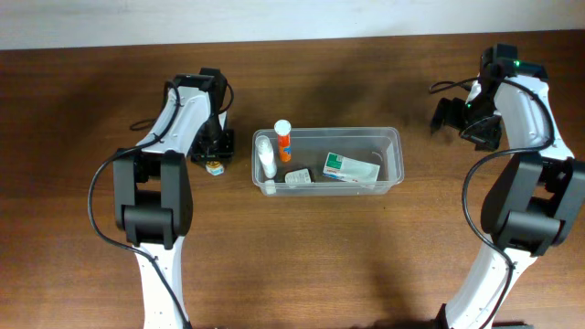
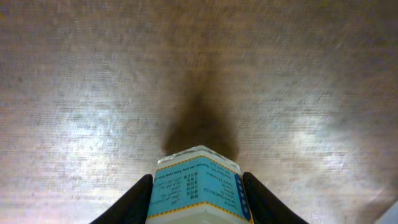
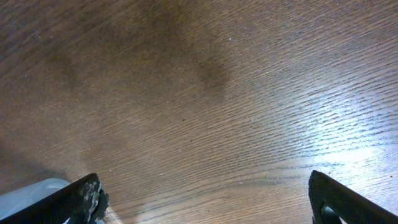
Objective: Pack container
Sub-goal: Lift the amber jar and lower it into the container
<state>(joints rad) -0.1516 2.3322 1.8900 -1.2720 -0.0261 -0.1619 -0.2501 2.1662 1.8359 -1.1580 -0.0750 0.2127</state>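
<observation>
My left gripper is holding the small bottle. Next it should lift the bottle, move it right in the overhead view to the free tub bottom between orange bottle and box, go down and let go of it.
The container (image 1: 395, 139) is a clear tub at the table's middle. It holds a white bottle (image 1: 266, 157), an orange bottle with a white cap (image 1: 284, 140), a green-and-white box (image 1: 350, 168) and a small pale item (image 1: 298, 176). My left gripper (image 1: 214, 157) is to the left of the tub, shut on a small bottle with a blue label (image 2: 198, 185) (image 1: 217, 168), low over the wood. My right gripper (image 1: 451, 116) is open and empty to the right of the tub; in the right wrist view (image 3: 205, 199) its fingers stand wide apart over bare wood.
A corner of the tub (image 3: 28, 194) shows at the bottom left of the right wrist view. The wooden table (image 1: 366, 256) runs to a pale wall along the far edge. Both arm bases stand at the near edge.
</observation>
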